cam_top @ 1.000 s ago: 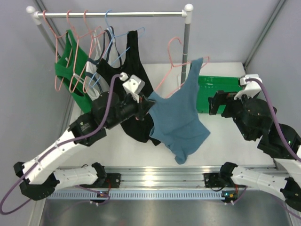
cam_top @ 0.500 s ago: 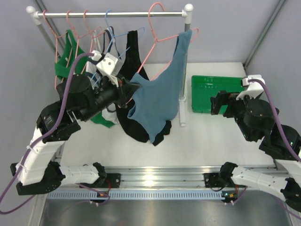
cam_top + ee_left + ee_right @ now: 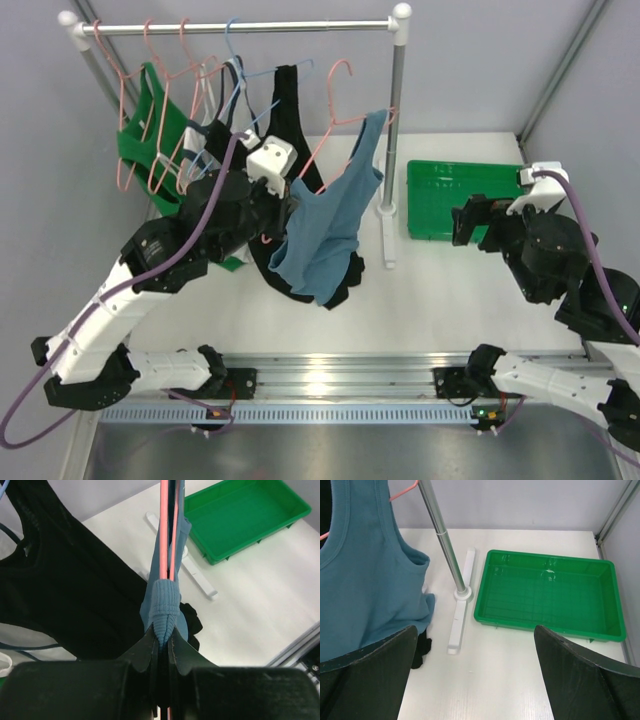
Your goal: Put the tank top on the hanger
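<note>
Next, my left gripper takes the pink hanger's hook, still in open air, outward past the light blue hanger to the bare bar (image 3: pixel 318 27), then releases it.
The dusty blue tank top (image 3: pixel 322 225) hangs on the salmon-pink hanger (image 3: pixel 327 140). The hanger's hook sits in the air below the rail, left of the right post. My left gripper (image 3: pixel 290 208) is shut on the top's left shoulder strap and the hanger wire under it. In the left wrist view the jaws (image 3: pixel 164 632) pinch the ribbed blue strap (image 3: pixel 164 602), with the pink wire (image 3: pixel 164 530) running away from them. My right gripper (image 3: pixel 466 222) is open and empty near the green tray; in the right wrist view (image 3: pixel 475 680) it faces the tray (image 3: pixel 365 580).
The rail (image 3: pixel 250 28) carries pink hangers with a green top (image 3: pixel 148 135) and a white top, a light blue hanger (image 3: pixel 236 60) and a black tank top (image 3: pixel 290 120). The right post (image 3: pixel 397 110) stands on a white foot (image 3: pixel 385 215). A green tray (image 3: pixel 460 195) lies at the right.
My left arm raised the hanger and tank top up to the rail and a little left, then brought them down; the hook is now below the rail. The right arm stayed put.
</note>
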Available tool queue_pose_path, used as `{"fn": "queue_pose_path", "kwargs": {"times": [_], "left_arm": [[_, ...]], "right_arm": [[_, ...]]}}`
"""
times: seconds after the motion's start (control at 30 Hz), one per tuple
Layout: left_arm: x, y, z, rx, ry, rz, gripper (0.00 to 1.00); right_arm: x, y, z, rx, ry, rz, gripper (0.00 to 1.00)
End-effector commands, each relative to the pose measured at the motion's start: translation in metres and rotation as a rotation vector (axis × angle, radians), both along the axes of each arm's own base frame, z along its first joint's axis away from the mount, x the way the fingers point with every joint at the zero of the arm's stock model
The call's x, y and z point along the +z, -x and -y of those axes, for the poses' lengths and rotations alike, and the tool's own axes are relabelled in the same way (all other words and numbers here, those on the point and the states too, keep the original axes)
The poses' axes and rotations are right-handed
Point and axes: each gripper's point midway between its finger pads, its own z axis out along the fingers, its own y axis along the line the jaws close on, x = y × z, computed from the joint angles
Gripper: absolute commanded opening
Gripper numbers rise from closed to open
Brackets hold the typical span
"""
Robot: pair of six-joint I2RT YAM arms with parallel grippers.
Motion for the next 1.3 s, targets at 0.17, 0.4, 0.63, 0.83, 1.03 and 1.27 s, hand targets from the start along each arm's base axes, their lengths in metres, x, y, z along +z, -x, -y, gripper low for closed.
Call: {"fn": "queue_pose_path", "kwargs": {"times": [0.17, 0.4, 0.63, 0.83, 1.03, 1.27], "left_arm": [[0.019, -0.030, 0.003, 0.119, 0.035, 0.089, 0.00], [0.031, -0.022, -0.003, 0.089, 0.060, 0.115, 0.00], [0.034, -0.010, -0.014, 0.074, 0.073, 0.119, 0.00], [0.039, -0.012, -0.022, 0.108, 0.069, 0.130, 0.00], [0.049, -0.037, -0.011, 0.174, 0.073, 0.168, 0.00], [0.083, -0.078, -0.006, 0.246, 0.155, 0.232, 0.00]], "right_arm": [[-0.006, 0.006, 0.004, 0.001, -0.013, -0.008, 1.00], [-0.010, 0.007, 0.003, 0.010, -0.016, -0.016, 1.00], [-0.009, 0.005, -0.001, 0.017, -0.018, -0.017, 1.00], [-0.010, 0.004, -0.004, 0.022, -0.018, -0.023, 1.00], [-0.010, 0.002, -0.009, 0.034, -0.017, -0.027, 1.00], [-0.011, 0.001, -0.012, 0.041, -0.021, -0.030, 1.00]]}}
